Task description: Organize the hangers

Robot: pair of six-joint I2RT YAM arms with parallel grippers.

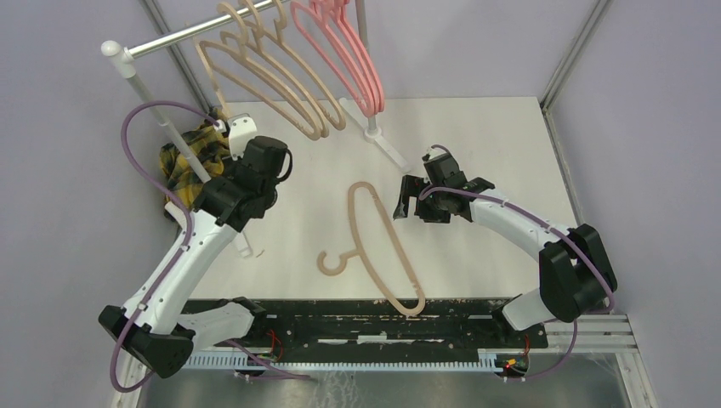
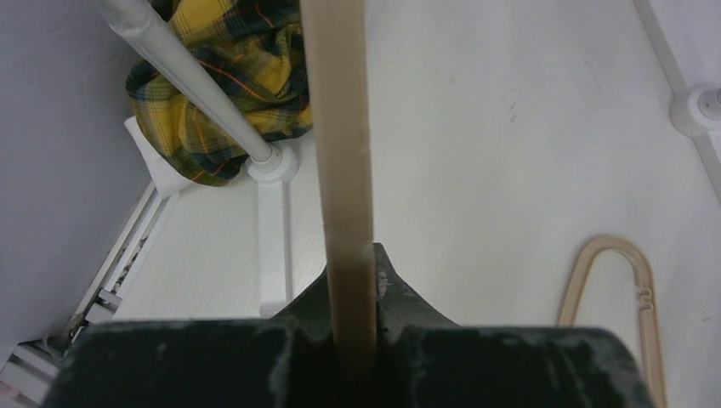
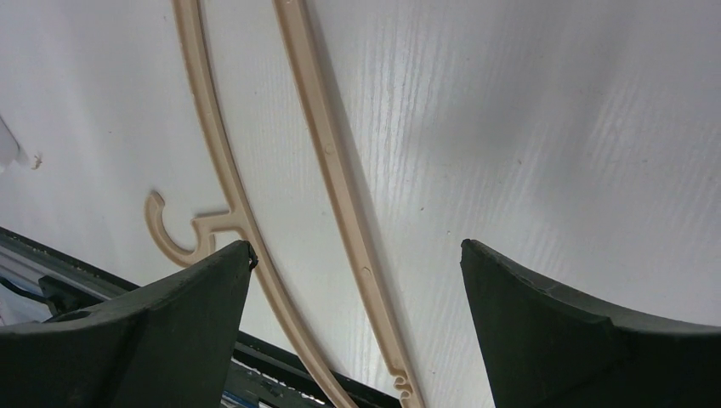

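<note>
The left gripper moves outward to the beige hangers on the rod next and releases the bar there, since the bar's color matches those hangers.
Several beige hangers (image 1: 272, 76) and a few salmon-pink hangers (image 1: 349, 59) hang on the rack rod (image 1: 187, 36). My left gripper (image 1: 234, 129) is raised beside the rack, shut on the bar of a beige hanger (image 2: 340, 153) that runs straight up between its jaws (image 2: 355, 280). Another beige hanger (image 1: 374, 246) lies flat on the white table, hook toward the left. It also shows in the left wrist view (image 2: 621, 289) and the right wrist view (image 3: 332, 187). My right gripper (image 1: 408, 200) is open and empty just above that hanger's right arm, jaws wide apart (image 3: 357, 255).
A yellow-black plaid cloth (image 1: 191, 161) is bunched around the rack's left post (image 2: 195, 85) at the table's left edge. The rack's right post foot (image 1: 387, 149) stands near my right gripper. A black rail (image 1: 357, 319) runs along the near table edge.
</note>
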